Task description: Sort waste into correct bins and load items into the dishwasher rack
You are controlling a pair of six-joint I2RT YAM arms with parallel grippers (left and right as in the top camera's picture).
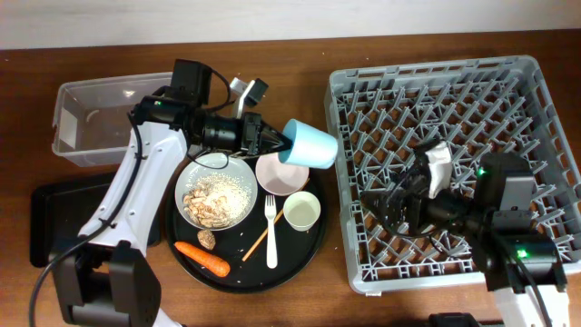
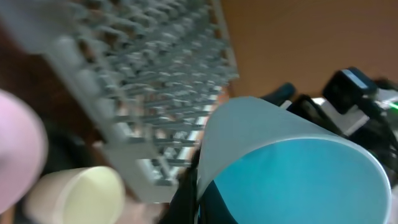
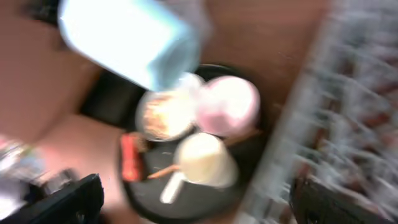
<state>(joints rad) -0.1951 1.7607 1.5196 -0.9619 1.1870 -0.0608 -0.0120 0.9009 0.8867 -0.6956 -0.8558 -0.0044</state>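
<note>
My right gripper should next move toward the tray and then tilt its open fingers up around the light-blue cup's closed end (image 1: 329, 150) (image 3: 173, 61), which points toward the rack.
My left gripper (image 1: 275, 141) is shut on the rim of the light-blue cup (image 1: 309, 143), which hangs tipped on its side over the round tray's far edge, near the dishwasher rack (image 1: 427, 68). From the left wrist, the cup (image 2: 298, 168) fills the lower right of the frame with a finger (image 2: 186, 199) against its wall. My right gripper (image 1: 386, 209) stands open high above the rack, its dark fingers (image 3: 68, 199) wide apart with nothing between them. The blurred right wrist view shows the cup (image 3: 130, 40) up high.
The round black tray (image 1: 300, 263) carries a grey bowl (image 1: 216, 191) of rice, a pink bowl (image 1: 281, 174), a cream cup (image 1: 301, 211), a white fork (image 1: 270, 232) and a carrot (image 1: 201, 258). A clear tub (image 1: 100, 123) and a shallow black tray (image 1: 50, 222) lie left.
</note>
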